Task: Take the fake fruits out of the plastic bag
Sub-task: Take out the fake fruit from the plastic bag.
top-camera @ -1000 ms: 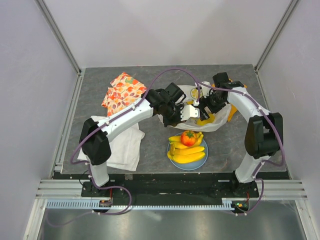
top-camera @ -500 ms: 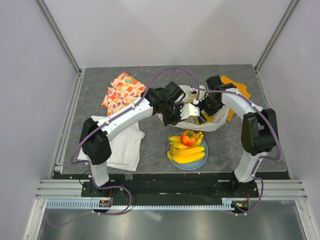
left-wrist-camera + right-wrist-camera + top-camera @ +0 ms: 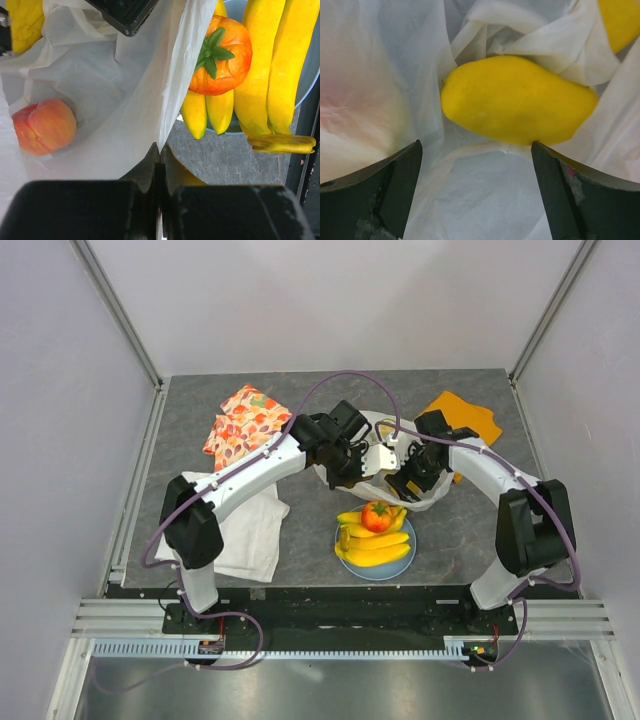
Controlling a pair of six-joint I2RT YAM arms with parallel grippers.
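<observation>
Next, my right gripper moves outward and turns to straddle the narrower width of the yellow mango-shaped fruit [image 3: 517, 100], since the fruit lies crosswise.
The white plastic bag [image 3: 432, 487] lies open in mid-table. My left gripper [image 3: 357, 467] is shut on its near edge [image 3: 172, 90] and holds the mouth open. A peach [image 3: 44, 126] lies inside the bag. My right gripper [image 3: 407, 480] is open inside the bag, jaws either side and just short of a yellow mango-shaped fruit [image 3: 517, 100]. A second yellow fruit [image 3: 620, 20] shows at the top right of the right wrist view. Yellow bananas [image 3: 378, 547] and a red-orange fruit [image 3: 376, 516] lie on the light-blue plate [image 3: 381, 576].
An orange floral cloth [image 3: 245, 423] lies at the back left. A flat white cloth [image 3: 248, 532] lies by the left arm. A plain orange cloth [image 3: 462, 416] lies behind the bag at the right. The plate touches the bag's near side.
My right gripper has moved from the bag's far side toward the near side and down into the bag, uncovering the plain orange cloth. The left gripper has kept its hold.
</observation>
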